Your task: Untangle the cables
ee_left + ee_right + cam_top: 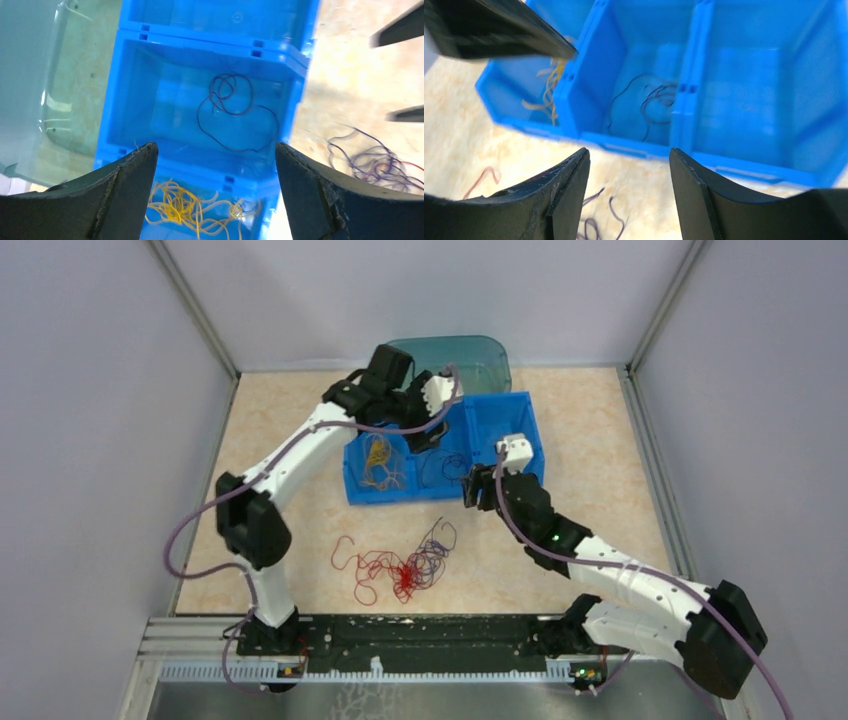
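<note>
My right gripper will move back next, to the left in the top view, and down onto the purple loops, since they stick out of the clump of cables toward the bin [520,415].
A clump of red and dark purple cables [405,565] lies on the table in front of a blue three-compartment bin [520,415]. Yellow cables [378,462] lie in the bin's left compartment and one purple strand [440,468] in the middle one. My left gripper [425,432] hovers open and empty above the bin; its wrist view shows the yellow cables [185,207] and the purple strand [232,112] below. My right gripper [480,485] is open and empty at the bin's near edge. Its wrist view shows the purple strand [649,100] and loose clump ends [599,220].
An open translucent teal tub [460,355] stands behind the bin at the back wall. The bin's right compartment [764,95] holds nothing. Grey walls close in the table on the left, right and back. My left gripper's finger [499,30] shows in the right wrist view.
</note>
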### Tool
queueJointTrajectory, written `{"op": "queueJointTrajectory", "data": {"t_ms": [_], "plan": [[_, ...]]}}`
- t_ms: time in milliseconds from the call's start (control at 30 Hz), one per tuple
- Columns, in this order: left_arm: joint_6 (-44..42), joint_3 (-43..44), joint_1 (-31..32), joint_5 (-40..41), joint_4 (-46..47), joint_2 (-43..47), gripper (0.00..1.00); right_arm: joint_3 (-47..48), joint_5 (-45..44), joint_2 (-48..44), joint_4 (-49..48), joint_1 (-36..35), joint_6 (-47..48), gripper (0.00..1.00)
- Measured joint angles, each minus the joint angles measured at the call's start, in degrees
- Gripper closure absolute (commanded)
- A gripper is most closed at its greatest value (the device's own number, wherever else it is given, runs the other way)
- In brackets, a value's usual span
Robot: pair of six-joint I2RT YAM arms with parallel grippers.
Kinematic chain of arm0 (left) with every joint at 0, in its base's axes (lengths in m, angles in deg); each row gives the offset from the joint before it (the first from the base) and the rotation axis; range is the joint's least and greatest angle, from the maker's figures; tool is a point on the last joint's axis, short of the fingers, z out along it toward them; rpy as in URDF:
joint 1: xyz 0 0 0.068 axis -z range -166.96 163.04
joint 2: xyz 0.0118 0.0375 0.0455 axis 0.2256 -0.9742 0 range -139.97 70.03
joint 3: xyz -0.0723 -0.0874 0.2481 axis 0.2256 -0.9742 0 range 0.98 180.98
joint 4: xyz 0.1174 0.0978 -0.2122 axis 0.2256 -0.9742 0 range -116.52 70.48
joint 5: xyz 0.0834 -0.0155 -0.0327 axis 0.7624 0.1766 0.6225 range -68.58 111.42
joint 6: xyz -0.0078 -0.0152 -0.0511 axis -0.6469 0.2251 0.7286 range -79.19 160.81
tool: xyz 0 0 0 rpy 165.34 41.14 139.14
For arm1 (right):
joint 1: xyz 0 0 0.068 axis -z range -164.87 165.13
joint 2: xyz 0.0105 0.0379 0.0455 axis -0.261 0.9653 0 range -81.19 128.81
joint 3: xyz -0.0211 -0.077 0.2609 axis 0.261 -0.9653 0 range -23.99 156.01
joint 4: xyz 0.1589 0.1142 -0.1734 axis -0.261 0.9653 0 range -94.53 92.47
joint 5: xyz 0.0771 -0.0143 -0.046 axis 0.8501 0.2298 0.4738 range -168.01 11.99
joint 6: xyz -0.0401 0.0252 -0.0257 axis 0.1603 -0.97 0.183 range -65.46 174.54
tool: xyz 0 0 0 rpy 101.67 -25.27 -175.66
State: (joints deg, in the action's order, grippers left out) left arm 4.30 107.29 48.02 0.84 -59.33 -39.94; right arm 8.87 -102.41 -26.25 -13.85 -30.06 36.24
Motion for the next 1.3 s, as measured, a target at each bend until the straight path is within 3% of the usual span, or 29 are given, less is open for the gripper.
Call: {"op": "queueJointTrajectory", "data": {"t_ms": [267, 533, 700, 933, 1133, 1300], "plan": [[0.09, -18.21, -2.75, -8.68, 1.79, 23.69, 0.06, -0.22, 17.31, 9.86, 2.49, 0.00, -4.74, 0.42], [0.09, -32.02, -3.02, -11.04, 4.31, 34.29, 0.06, -3.54, 28.55, 17.27, -4.76, -0.26, -11.32, 0.51], [0.20, -36.15, -3.02, -11.50, 5.03, 37.42, 0.06, -0.85, 26.82, 24.04, -4.15, -3.54, -11.47, 0.58], [1.05, -39.12, -3.02, -12.02, 6.62, 41.40, 0.07, 3.30, 19.54, 30.42, -3.08, -7.69, -12.15, 1.00], [2.32, -44.44, -3.02, -12.70, 9.57, 45.53, 0.06, 3.30, 15.82, 25.64, -3.04, -8.02, -10.16, 1.00], [6.23, -50.53, -3.02, -15.04, 15.52, 50.62, 0.06, 5.60, 20.24, 15.67, -2.71, -8.02, -6.69, 1.00]]}}
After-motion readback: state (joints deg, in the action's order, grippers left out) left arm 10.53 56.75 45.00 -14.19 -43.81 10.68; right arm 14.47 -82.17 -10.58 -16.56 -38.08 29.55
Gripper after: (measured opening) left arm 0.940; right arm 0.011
